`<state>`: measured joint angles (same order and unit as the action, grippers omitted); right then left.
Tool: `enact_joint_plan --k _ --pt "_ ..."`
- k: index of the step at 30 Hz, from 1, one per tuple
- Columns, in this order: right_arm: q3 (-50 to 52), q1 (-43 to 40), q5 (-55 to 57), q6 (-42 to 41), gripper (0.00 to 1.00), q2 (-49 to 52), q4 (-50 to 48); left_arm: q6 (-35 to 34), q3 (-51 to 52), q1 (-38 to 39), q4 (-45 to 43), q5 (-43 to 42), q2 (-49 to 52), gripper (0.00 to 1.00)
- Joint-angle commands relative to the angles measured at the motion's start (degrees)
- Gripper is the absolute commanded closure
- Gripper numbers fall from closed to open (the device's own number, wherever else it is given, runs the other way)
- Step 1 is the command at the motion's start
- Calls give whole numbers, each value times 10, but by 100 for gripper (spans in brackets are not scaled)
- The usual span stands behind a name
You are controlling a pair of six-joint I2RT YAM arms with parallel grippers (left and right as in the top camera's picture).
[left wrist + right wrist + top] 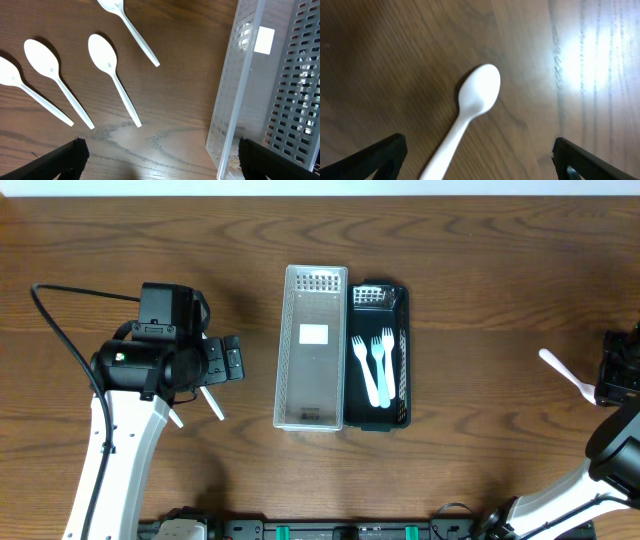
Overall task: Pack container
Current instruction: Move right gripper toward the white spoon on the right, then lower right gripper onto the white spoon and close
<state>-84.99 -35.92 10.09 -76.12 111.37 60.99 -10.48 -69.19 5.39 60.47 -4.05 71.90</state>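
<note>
The bowl of the single white spoon (590,393) (479,92) lies on bare wood with space for a finger on each side, so I will lower my right gripper onto it next.
A clear slotted container (312,345) and a black slotted container (400,355) stand side by side at the table's middle. The black one holds two white forks and one light blue fork (377,368). My left gripper (232,360) is open and empty, just left of the clear container (240,90). Several white spoons (112,75) lie on the wood beyond its fingers (160,157), mostly hidden under the arm in the overhead view. My right gripper (612,378) is open at the far right, over a single white spoon (565,375). That spoon's handle (475,100) runs between the open fingers (477,157).
The black container's wall (300,85) shows behind the clear one in the left wrist view. A black cable (60,330) loops to the left of the left arm. The table is dark brown wood.
</note>
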Motion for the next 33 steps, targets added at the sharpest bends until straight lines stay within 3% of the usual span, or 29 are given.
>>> enact_joint_plan --k 1,31,33 --pt "1 -9 10 -1 4 24 -9 3 -4 -2 4 7 1 2" --pt "11 -14 21 38 5 115 -69 3 -4 -2 4 6 1 2" --pt "13 -14 21 38 9 116 -70 3 -4 -2 4 6 1 2"
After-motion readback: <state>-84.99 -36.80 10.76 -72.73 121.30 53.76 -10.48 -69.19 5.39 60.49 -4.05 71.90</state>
